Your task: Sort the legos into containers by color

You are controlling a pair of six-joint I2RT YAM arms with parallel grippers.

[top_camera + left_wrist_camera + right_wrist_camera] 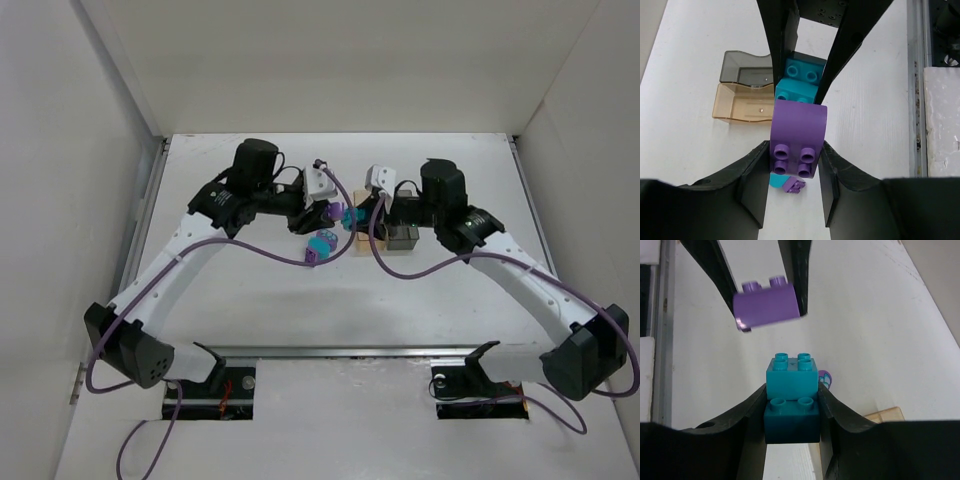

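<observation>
My left gripper goes to the right in the top view next, then down, to get the purple lego over the amber bin [369, 237] [746, 104], nearer than the grey one.
My left gripper [796, 150] is shut on a purple lego [799, 131] and holds it above the table. My right gripper [791, 390] is shut on two teal legos [791, 382] stacked together, just opposite. Both grippers meet at mid-table in the top view, left gripper [328, 212] and right gripper [355, 215] almost touching. On the table under them lie two small purple legos [794, 186] and a teal lego [775, 181]. The containers stand side by side: the smoky grey bin [742, 65] and the amber bin [737, 102], both without legos inside.
In the top view the three loose legos [318, 248] lie just in front of the grippers, and the grey bin [403, 238] is under the right arm's wrist. White walls close in the table [300, 320] on left, back and right. Purple cables hang from both arms.
</observation>
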